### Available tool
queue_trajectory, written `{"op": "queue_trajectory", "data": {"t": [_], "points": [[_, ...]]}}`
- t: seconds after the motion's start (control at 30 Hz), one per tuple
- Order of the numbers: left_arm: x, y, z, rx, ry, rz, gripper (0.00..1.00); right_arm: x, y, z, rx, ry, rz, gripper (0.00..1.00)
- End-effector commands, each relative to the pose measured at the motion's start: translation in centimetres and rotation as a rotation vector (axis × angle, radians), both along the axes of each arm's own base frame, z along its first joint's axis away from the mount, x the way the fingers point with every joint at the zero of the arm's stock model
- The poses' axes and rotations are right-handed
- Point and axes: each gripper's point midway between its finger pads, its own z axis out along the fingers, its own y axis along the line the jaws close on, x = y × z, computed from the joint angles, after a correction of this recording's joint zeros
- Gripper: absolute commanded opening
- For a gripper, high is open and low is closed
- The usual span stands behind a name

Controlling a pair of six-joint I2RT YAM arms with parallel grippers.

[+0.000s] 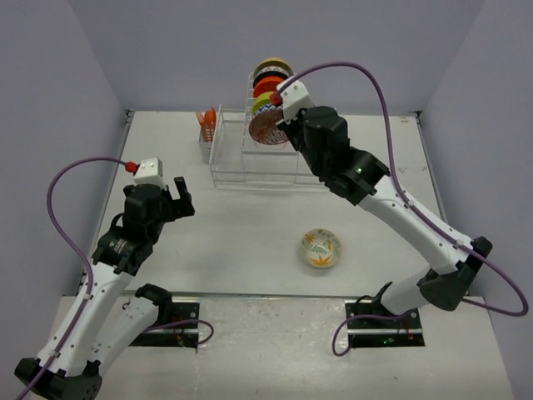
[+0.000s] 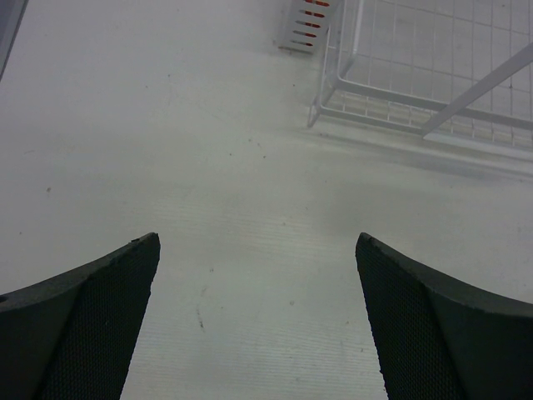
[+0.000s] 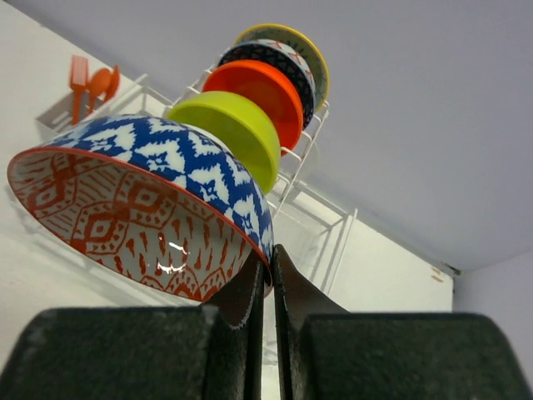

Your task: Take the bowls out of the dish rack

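My right gripper draws back next, lowers the held bowl and releases its rim on bare table beside the orange-leaf bowl. That bowl lies back from and below the gripper.
My right gripper (image 3: 269, 250) is shut on the rim of the red-white patterned bowl (image 3: 141, 200), which is blue and white outside. It holds the bowl tilted over the white wire dish rack (image 1: 250, 162), just in front of the lime green bowl (image 3: 237, 133). Behind that stand the plain orange bowl (image 3: 260, 93), the blue patterned bowl (image 3: 283, 68) and the yellow-centred bowl (image 3: 296, 40). The orange-leaf bowl (image 1: 321, 248) sits on the table, apart from the rack. My left gripper (image 2: 258, 242) is open and empty over bare table, left of the rack (image 2: 416, 75).
The utensil cup with orange utensils (image 1: 206, 125) hangs on the rack's left side and also shows in the right wrist view (image 3: 92, 83). Grey walls close in the table at the back and sides. The arm bases (image 1: 175, 329) sit at the near edge.
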Motion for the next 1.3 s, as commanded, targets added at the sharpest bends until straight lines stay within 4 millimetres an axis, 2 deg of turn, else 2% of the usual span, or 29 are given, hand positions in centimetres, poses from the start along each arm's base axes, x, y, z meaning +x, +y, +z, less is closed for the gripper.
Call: {"op": "queue_trajectory", "data": {"t": [0.0, 0.07, 0.13, 0.17, 0.23, 0.27, 0.3, 0.37, 0.4, 0.47, 0.5, 0.53, 0.57, 0.6, 0.63, 0.7, 0.8, 0.83, 0.9, 0.93, 1.0, 1.03, 1.27], "points": [[0.3, 0.0, 0.7, 0.009, -0.036, -0.008, 1.00, -3.8, -1.1, 3.0, 0.199, 0.036, 0.066, 0.00], [0.2, 0.0, 0.8, 0.007, -0.042, -0.007, 1.00, -5.1, -1.5, 3.0, 0.232, 0.073, 0.090, 0.00], [0.1, 0.1, 0.9, 0.006, -0.046, -0.004, 1.00, -6.0, -2.1, 2.1, 0.244, 0.118, 0.082, 0.00], [0.1, 0.1, 0.9, 0.006, -0.047, -0.004, 1.00, -6.7, -2.6, 2.4, 0.262, 0.121, 0.089, 0.00], [0.1, 0.1, 1.0, 0.004, -0.050, 0.000, 1.00, -7.6, -3.2, 1.3, 0.278, 0.170, 0.084, 0.00], [0.1, 0.2, 1.0, 0.005, -0.051, 0.001, 1.00, -8.6, -3.5, 1.6, 0.327, 0.184, 0.095, 0.00], [0.1, 0.2, 1.0, 0.005, -0.052, 0.003, 1.00, -9.2, -3.5, 0.2, 0.325, 0.233, 0.100, 0.00], [0.1, 0.2, 1.1, 0.004, -0.055, 0.003, 1.00, -10.5, -3.0, -1.3, 0.370, 0.323, 0.119, 0.00], [0.0, 0.2, 1.1, 0.005, -0.054, 0.003, 1.00, -11.5, -2.6, -3.6, 0.350, 0.412, 0.144, 0.00], [0.0, 0.3, 1.2, 0.003, -0.057, 0.006, 1.00, -12.7, -1.7, -6.1, 0.379, 0.530, 0.147, 0.00], [0.0, 0.3, 1.2, 0.004, -0.059, 0.007, 1.00, -13.8, -0.8, -8.7, 0.364, 0.623, 0.182, 0.00], [0.0, 0.3, 1.2, 0.004, -0.057, 0.007, 1.00, -14.3, -0.3, -9.9, 0.390, 0.675, 0.181, 0.00], [0.0, 0.3, 1.3, 0.003, -0.060, 0.007, 1.00, -14.8, 0.1, -12.1, 0.379, 0.731, 0.182, 0.00], [0.0, 0.4, 1.2, 0.004, -0.059, 0.009, 1.00, -15.4, 0.7, -13.5, 0.396, 0.791, 0.188, 0.00], [-0.1, 0.4, 1.2, 0.004, -0.060, 0.009, 1.00, -15.6, 0.9, -14.6, 0.396, 0.821, 0.185, 0.00], [-0.1, 0.4, 1.2, 0.003, -0.061, 0.011, 1.00, -16.4, 1.7, -18.4, 0.371, 0.932, 0.183, 0.00], [-0.1, 0.4, 1.2, 0.002, -0.061, 0.009, 1.00, -16.6, 2.5, -21.3, 0.313, 1.023, 0.167, 0.00], [0.0, 0.4, 1.2, 0.002, -0.061, 0.009, 1.00, -16.4, 3.0, -22.9, 0.268, 1.074, 0.149, 0.00], [0.0, 0.4, 1.3, 0.002, -0.062, 0.009, 1.00, -16.3, 3.5, -24.2, 0.220, 1.121, 0.160, 0.00], [-0.1, 0.4, 1.2, 0.002, -0.061, 0.009, 1.00, -16.6, 4.0, -25.6, 0.190, 1.177, 0.166, 0.00], [-0.1, 0.5, 1.4, 0.001, -0.066, 0.014, 1.00, -16.5, 4.6, -26.3, 0.171, 1.202, 0.174, 0.00], [-0.1, 0.5, 1.4, 0.001, -0.066, 0.018, 1.00, -16.3, 4.8, -27.3, 0.156, 1.222, 0.165, 0.00], [-0.4, 0.7, 1.8, -0.006, -0.087, 0.023, 1.00, -16.0, 4.5, -31.9, 0.061, 1.302, 0.082, 0.00]]}}
